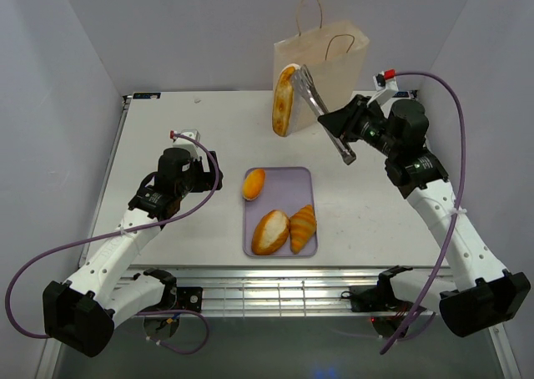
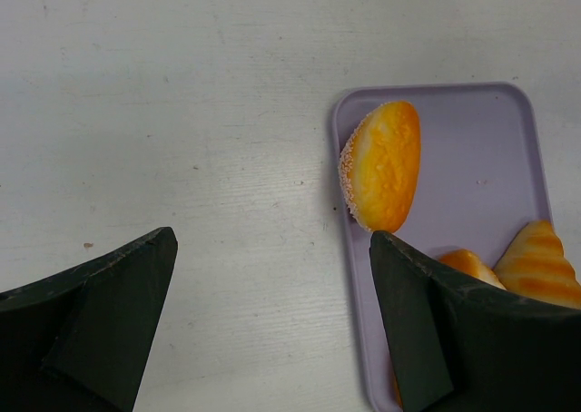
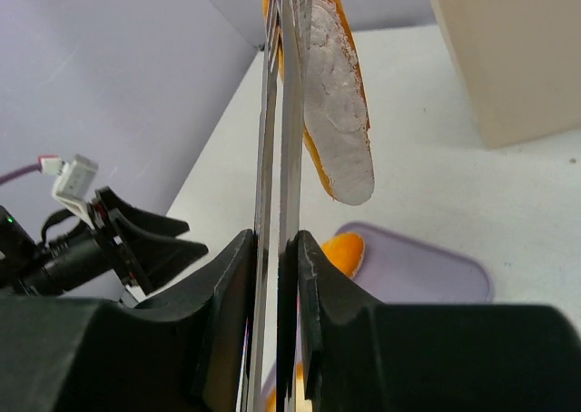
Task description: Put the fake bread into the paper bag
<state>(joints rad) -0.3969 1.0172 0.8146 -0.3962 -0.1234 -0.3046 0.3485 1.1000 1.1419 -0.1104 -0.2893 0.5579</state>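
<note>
The right gripper raises the loaf, still in front of the bag's side, outward over the bag's open top (image 1: 324, 42) next, then lowers it slightly.
A long golden loaf of fake bread (image 1: 284, 101) hangs in the air, pinched in metal tongs (image 1: 321, 108), just in front of the paper bag (image 1: 329, 62). My right gripper (image 1: 346, 133) is shut on the tongs' handles. In the right wrist view the tongs (image 3: 280, 112) run up between my jaws (image 3: 277, 249) to the loaf (image 3: 336, 112), with the bag (image 3: 508, 49) beyond. An oval roll (image 1: 254, 184), a second roll (image 1: 270, 231) and a croissant (image 1: 303, 228) lie on the lilac tray (image 1: 292, 187). My left gripper (image 2: 272, 249) is open over bare table, left of the oval roll (image 2: 381, 165).
The tray (image 2: 481, 158) lies at mid-table between the arms. The bag stands upright at the far table edge, its cord handles up. Grey walls close in on the left, right and back. The left arm (image 3: 100, 244) shows low in the right wrist view.
</note>
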